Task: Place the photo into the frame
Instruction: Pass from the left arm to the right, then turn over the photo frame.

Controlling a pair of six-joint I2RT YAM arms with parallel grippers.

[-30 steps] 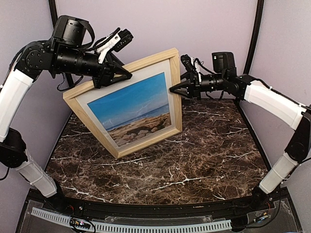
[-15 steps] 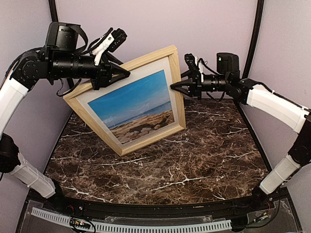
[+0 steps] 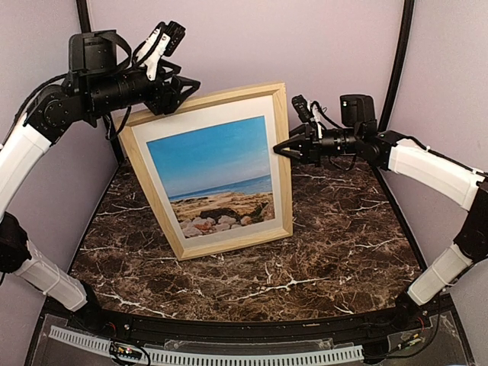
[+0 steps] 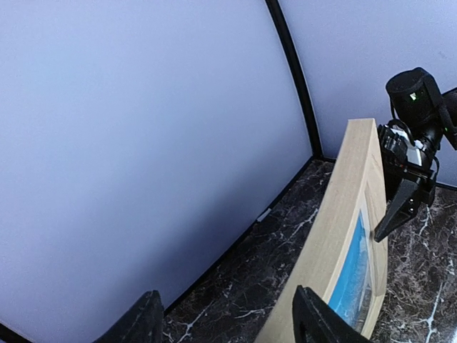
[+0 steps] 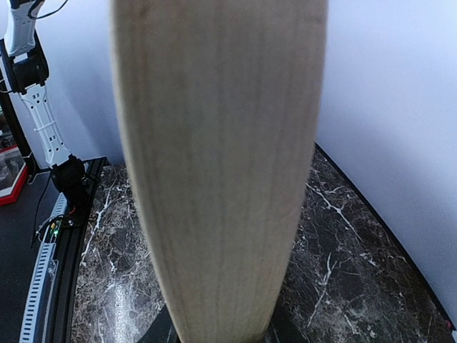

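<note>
My right gripper is above the marble tabletop and needs to lower the leaning frame flat onto it and release the frame's right side, since the photo (image 3: 210, 171) is already inside.
The light wooden frame (image 3: 223, 242) stands nearly upright on its bottom rail on the marble table, leaning back. The beach photo (image 3: 210, 171) sits inside it behind a white mat (image 3: 200, 110). My left gripper (image 3: 177, 90) is open at the frame's top left corner; in the left wrist view (image 4: 232, 321) the top rail (image 4: 343, 207) runs past its right finger (image 4: 321, 321). My right gripper (image 3: 278, 149) is at the frame's right rail. In the right wrist view (image 5: 221, 332) that rail (image 5: 221, 143) fills the gap between its dark fingers.
The dark marble table (image 3: 335, 244) is walled by lilac panels (image 3: 252, 38) at the back and sides. A black post (image 3: 400, 53) stands at the back right. A white cable strip (image 3: 229, 357) runs along the near edge.
The frame has turned clockwise from a steep tilt to nearly upright, its top left corner rising. My left gripper has moved up and left along the top rail; the right gripper stays at the right rail.
</note>
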